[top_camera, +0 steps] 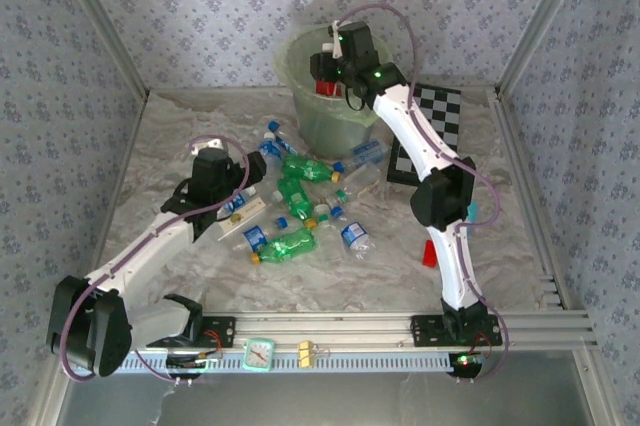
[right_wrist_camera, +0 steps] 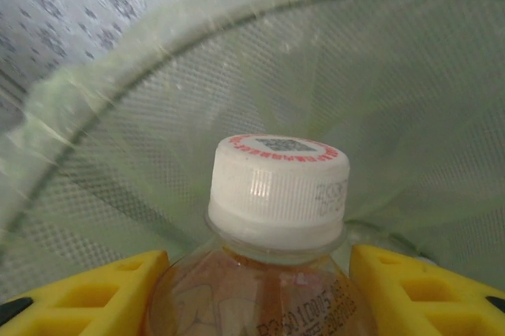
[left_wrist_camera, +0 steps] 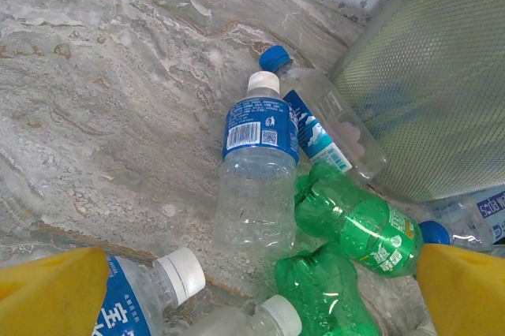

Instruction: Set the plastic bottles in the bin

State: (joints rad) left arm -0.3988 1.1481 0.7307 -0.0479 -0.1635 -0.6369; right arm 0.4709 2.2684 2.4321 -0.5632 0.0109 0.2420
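Observation:
The bin's open inside is below my right gripper, so the gripper will next sink slightly over the bin [top_camera: 318,116] and open its fingers to release the reddish bottle.
My right gripper [top_camera: 328,74] hangs over the bin [top_camera: 318,116], a pale green bucket at the back. It is shut on a reddish bottle [right_wrist_camera: 278,194] with a white cap, yellow fingers [right_wrist_camera: 87,296] on both sides; the bin's [right_wrist_camera: 158,107] netted liner lies behind. Several plastic bottles [top_camera: 300,208] lie heaped mid-table. My left gripper [top_camera: 233,198] stands open over the heap's left edge. In the left wrist view its gripper [left_wrist_camera: 256,296] spans a clear blue-labelled bottle [left_wrist_camera: 259,162] and green bottles [left_wrist_camera: 355,225]; the bin [left_wrist_camera: 434,76] is at upper right.
A black-and-white chequered board [top_camera: 432,131] lies right of the bin. A small red block [top_camera: 430,252] and a cyan stick [top_camera: 470,212] sit by the right arm. A small clock [top_camera: 259,354] rests on the front rail. Patterned walls close three sides.

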